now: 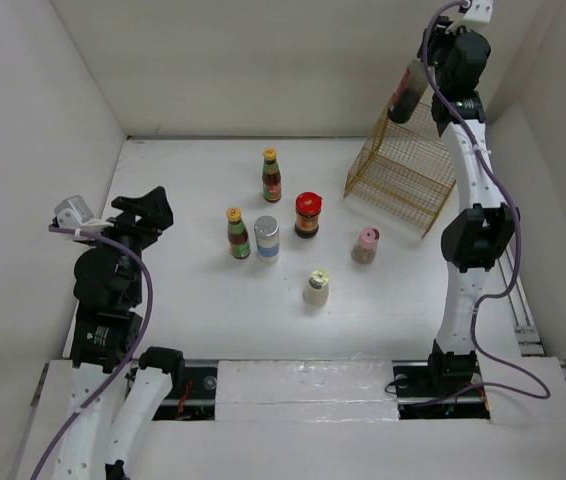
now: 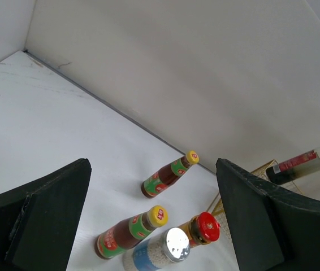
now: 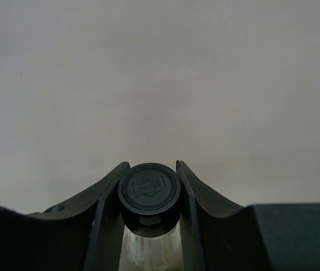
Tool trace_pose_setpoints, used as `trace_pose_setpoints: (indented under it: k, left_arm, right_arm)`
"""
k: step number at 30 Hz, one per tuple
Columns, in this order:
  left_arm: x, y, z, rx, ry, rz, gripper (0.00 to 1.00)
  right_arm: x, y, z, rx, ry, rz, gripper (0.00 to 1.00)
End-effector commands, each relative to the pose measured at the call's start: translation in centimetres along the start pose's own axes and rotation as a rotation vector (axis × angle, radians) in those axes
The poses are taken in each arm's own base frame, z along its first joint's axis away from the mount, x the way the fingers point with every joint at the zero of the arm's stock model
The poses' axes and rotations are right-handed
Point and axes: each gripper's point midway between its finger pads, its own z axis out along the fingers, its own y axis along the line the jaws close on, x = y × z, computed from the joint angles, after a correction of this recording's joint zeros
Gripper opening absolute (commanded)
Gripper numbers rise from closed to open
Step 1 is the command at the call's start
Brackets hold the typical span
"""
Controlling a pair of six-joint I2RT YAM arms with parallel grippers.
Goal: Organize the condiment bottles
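Next, my right gripper brings the bottle, still hanging above the wires, down inside and releases it. This is because the far part of the yellow wire basket lies below the gripper.
Six small bottles stand mid-table: a yellow-capped bottle [image 1: 271,175], a second yellow-capped bottle [image 1: 238,233], a silver-capped jar [image 1: 266,239], a red-capped jar [image 1: 307,214], a pink-capped jar [image 1: 366,244] and a cream-capped jar [image 1: 316,286]. My right gripper [image 1: 425,62] is raised high above the yellow wire basket [image 1: 403,170]. It is shut on the black cap [image 3: 148,187] of a dark red-labelled bottle [image 1: 405,95] that hangs tilted. My left gripper [image 1: 159,211] is open and empty, left of the bottles. Its wrist view shows both yellow-capped bottles [image 2: 170,175] [image 2: 130,232], the silver-capped jar [image 2: 165,251] and the red-capped jar [image 2: 204,227].
White walls close the table on the left, back and right. The basket stands upright at the back right, next to the right arm [image 1: 473,240]. In the left wrist view the held bottle [image 2: 301,164] shows at the far right.
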Motion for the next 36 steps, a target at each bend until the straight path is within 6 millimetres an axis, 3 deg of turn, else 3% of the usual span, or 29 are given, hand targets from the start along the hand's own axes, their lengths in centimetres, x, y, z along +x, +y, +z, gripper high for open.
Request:
trace_pose_setpoints:
  k: [1, 3, 4, 5, 10, 11, 14, 19, 24, 28, 29, 31, 33, 35, 36]
  left_arm:
    - [-0.7, -0.7, 0.3, 0.029, -0.03, 0.004, 0.88]
    - [-0.5, -0.6, 0.6, 0.023, -0.023, 0.007, 0.88]
    - [-0.5, -0.6, 0.6, 0.023, -0.023, 0.007, 0.88]
    - [-0.5, -0.6, 0.6, 0.023, -0.023, 0.007, 0.88]
    - [-0.5, -0.6, 0.6, 0.023, -0.023, 0.007, 0.88]
    - [-0.5, -0.6, 0.6, 0.023, -0.023, 0.007, 0.88]
    - [-0.3, -0.5, 0.8, 0.018, -0.016, 0.01, 0.88]
    - [-0.4, -0.7, 0.5, 0.031, -0.017, 0.007, 0.88]
    - [-0.4, -0.7, 0.5, 0.031, -0.017, 0.007, 0.88]
    - [-0.4, -0.7, 0.5, 0.031, -0.017, 0.007, 0.88]
    - [-0.6, -0.8, 0.3, 0.036, -0.024, 0.005, 0.88]
    - [-0.6, -0.8, 0.3, 0.036, -0.024, 0.005, 0.88]
    - [-0.6, -0.8, 0.3, 0.036, -0.024, 0.005, 0.88]
    - [-0.5, -0.9, 0.3, 0.043, -0.019, 0.005, 0.88]
    - [-0.5, -0.9, 0.3, 0.043, -0.019, 0.005, 0.88]
  right_arm:
    - [-13.1, -0.4, -1.9, 0.013, -0.344, 0.045, 0.04]
    - [-12.2, -0.7, -1.7, 0.027, -0.33, 0.045, 0.04]
    - [-10.0, -0.9, -1.2, 0.033, -0.286, 0.041, 0.04]
    - [-10.2, -1.0, -1.4, 0.034, -0.292, 0.031, 0.04]
    - [-6.3, -1.4, -1.8, 0.034, -0.233, 0.002, 0.05]
    - [-3.6, -1.1, -1.6, 0.031, -0.184, 0.0, 0.05]
    - [-2.2, -0.8, -2.2, 0.025, -0.173, -0.017, 0.06]
    - [3.2, -0.9, -2.5, 0.026, -0.065, -0.051, 0.08]
    - [5.6, 0.0, -2.9, 0.012, -0.019, -0.051, 0.11]
    - [6.7, 0.4, -3.3, 0.005, 0.002, -0.061, 0.3]
    - [6.6, 0.3, -3.5, 0.005, 0.004, -0.061, 0.49]
    - [6.4, 0.0, -3.8, 0.023, 0.002, -0.061, 0.64]
    - [5.6, 0.4, -4.0, 0.026, -0.01, -0.057, 0.89]
    - [5.7, 0.4, -4.0, 0.027, 0.002, -0.059, 1.0]
    - [4.4, 0.3, -4.3, 0.038, -0.011, -0.057, 1.0]
